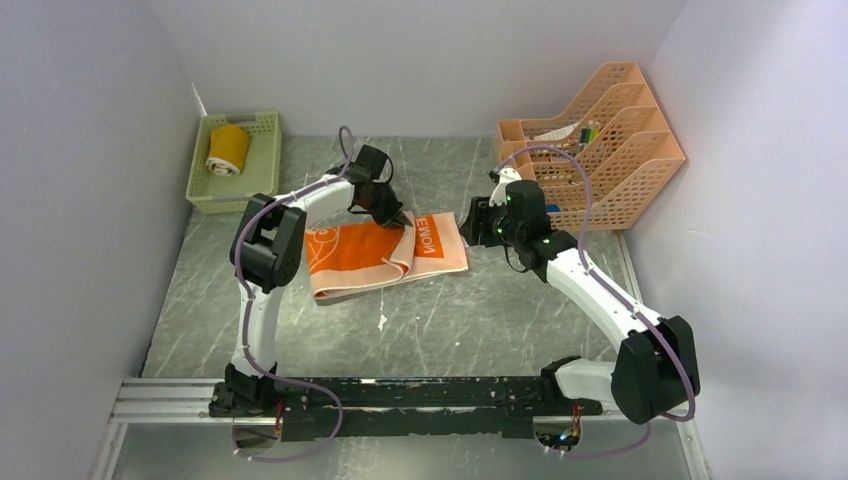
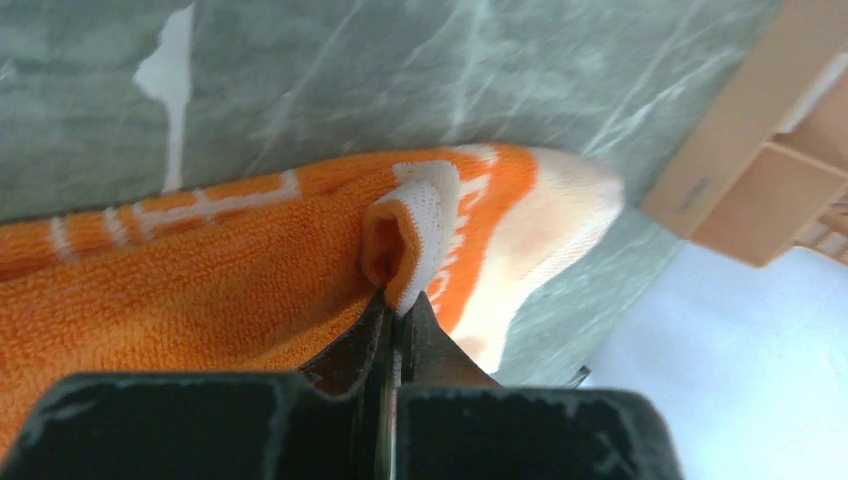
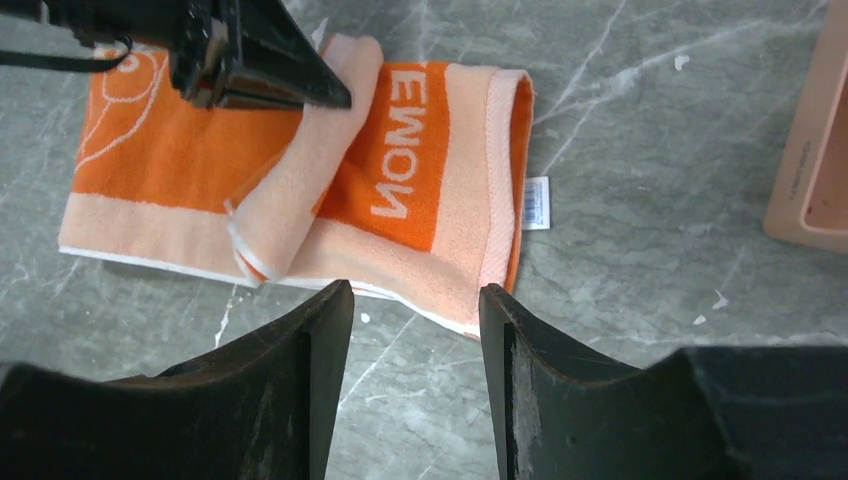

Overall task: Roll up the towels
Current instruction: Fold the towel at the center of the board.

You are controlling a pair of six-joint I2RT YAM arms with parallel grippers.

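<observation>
Next, my left gripper carries the pinched fold over the white lettering toward the towel's labelled end (image 1: 454,231) (image 2: 570,218), then opens.
The orange towel (image 1: 370,255) lies folded mid-table, with white lettering and peach bands (image 3: 410,150). My left gripper (image 1: 400,222) is over its far edge, shut on a pinched fold of the cloth (image 2: 415,225); its jaws meet at the towel's white hem, and a folded-over peach flap (image 3: 300,190) trails from it. My right gripper (image 3: 415,300) hovers open just off the towel's right end (image 1: 468,222), with only bare table between its fingers. The mustard-yellow towel (image 1: 228,150) sits rolled in the green basket (image 1: 262,170).
The green mesh basket is at the back left by the wall. A peach file rack (image 1: 600,150) stands at the back right, close behind my right arm, its corner also in the left wrist view (image 2: 760,190). A white label (image 3: 536,203) sticks out of the towel's right edge.
</observation>
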